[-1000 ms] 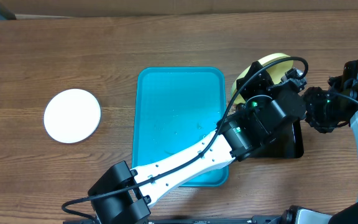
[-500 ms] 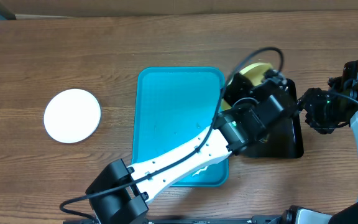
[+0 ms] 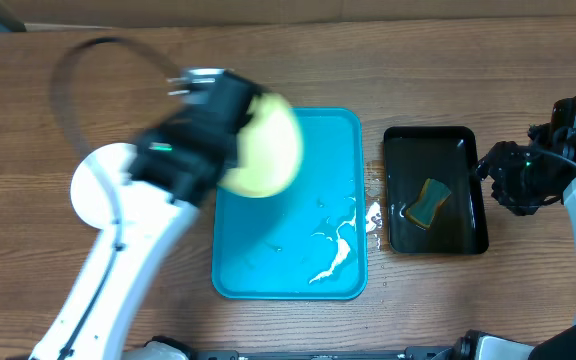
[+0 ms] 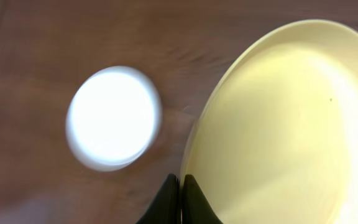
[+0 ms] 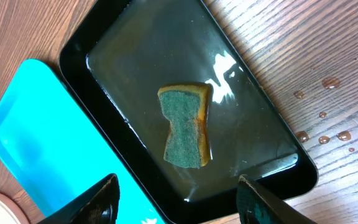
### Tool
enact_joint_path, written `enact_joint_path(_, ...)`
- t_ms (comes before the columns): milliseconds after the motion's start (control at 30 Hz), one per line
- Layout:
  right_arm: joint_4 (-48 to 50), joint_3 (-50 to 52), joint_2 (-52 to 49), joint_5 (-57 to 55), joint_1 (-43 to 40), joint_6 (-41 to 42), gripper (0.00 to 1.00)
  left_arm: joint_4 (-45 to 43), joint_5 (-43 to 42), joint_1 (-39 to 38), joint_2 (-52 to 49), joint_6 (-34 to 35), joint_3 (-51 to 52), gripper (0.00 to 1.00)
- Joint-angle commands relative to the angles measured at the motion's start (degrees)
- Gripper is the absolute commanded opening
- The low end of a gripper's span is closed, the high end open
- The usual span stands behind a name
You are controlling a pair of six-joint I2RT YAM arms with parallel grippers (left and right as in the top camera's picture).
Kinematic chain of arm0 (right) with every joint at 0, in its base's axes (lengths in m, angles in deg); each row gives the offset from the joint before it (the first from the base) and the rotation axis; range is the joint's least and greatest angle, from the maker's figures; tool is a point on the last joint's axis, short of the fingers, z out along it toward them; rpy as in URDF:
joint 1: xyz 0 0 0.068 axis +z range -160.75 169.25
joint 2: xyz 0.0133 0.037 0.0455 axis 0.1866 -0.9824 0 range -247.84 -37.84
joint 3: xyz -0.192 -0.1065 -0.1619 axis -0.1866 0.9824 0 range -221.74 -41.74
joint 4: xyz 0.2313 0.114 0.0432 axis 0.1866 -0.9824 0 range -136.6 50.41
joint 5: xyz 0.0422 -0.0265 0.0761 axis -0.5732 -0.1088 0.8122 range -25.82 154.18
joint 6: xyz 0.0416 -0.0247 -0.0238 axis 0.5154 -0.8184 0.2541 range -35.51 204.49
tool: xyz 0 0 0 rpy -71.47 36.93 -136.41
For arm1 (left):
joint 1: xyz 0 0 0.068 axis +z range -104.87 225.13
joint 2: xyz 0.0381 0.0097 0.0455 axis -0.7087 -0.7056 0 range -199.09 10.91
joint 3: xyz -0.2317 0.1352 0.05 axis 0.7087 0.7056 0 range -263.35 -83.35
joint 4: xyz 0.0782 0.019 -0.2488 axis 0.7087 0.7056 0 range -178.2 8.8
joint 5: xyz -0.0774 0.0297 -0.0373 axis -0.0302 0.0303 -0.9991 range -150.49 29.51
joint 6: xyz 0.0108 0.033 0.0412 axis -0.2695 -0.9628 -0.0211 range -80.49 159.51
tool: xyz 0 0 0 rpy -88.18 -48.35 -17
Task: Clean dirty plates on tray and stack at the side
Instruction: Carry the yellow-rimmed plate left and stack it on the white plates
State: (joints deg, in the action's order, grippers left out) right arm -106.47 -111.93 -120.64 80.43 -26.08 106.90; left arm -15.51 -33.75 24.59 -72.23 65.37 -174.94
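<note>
The left gripper moves to the left in the overhead view next, lowers the pale plate onto the white plate [image 3: 108, 190] [image 4: 112, 118] and releases. The white plate lies flat and empty.
A pale yellow-green plate [image 3: 266, 150] hangs tilted over the far left part of the turquoise tray [image 3: 268, 260]. My left gripper [image 3: 236, 135] is shut on its rim; in the left wrist view the dark fingers [image 4: 174, 198] pinch the edge of this plate [image 4: 284, 124]. A white plate [image 3: 108, 190] lies flat on the table left of the tray and shows below my left gripper as the white plate [image 4: 112, 118]. My right gripper [image 5: 179, 208] stands open above the near edge of a black tray, holding nothing. Its arm [image 3: 513, 180] is at the right.
The black tray [image 3: 473, 190] right of the turquoise tray holds water and a green-and-yellow sponge [image 5: 185, 127]. White glints of light on water [image 3: 336, 250] lie on the turquoise tray's right side. Water drops [image 5: 328, 134] dot the wood beside the black tray.
My left arm has swung fast to the left with the plate, from over the black tray to the turquoise tray's far left. The sponge and black tray are uncovered. The right arm is still.
</note>
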Motion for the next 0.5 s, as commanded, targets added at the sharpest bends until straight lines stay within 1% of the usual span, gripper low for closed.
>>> enact_joint_path(0, 0.31, -0.66, 0.07, -0.28, -0.17, -0.39, 0.62, 3.63, -4.87, 13.33, -0.07, 4.15, 0.44, 0.04)
enact_joint_path(100, 0.33, -0.66, 0.07, -0.28, -0.17, -0.37, 0.62, 2.43, -8.94, 26.08, -0.15, 3.50, 3.52, 0.04)
enact_joint_path(200, 0.33, -0.66, 0.07, -0.28, -0.17, -0.37, 0.62, -2.12, -13.25, 35.78, -0.31, 1.77, 8.59, 0.04)
enact_joint_path(300, 0.31, -0.66, 0.07, -0.28, -0.17, -0.37, 0.62, -7.50, -14.36, 43.58, -0.90, 1.11, 15.08, 0.04)
enact_joint_path(400, 0.31, -0.66, 0.07, -0.28, -0.17, -0.37, 0.62, -13.20, -16.13, 49.42, -2.12, 0.98, 20.87, 0.04)
enact_joint_path(467, 0.35, -0.66, 0.07, -0.28, -0.17, -0.35, 0.63, -17.33, -20.35, 52.00, -3.08, -1.40, 23.71, 0.04)
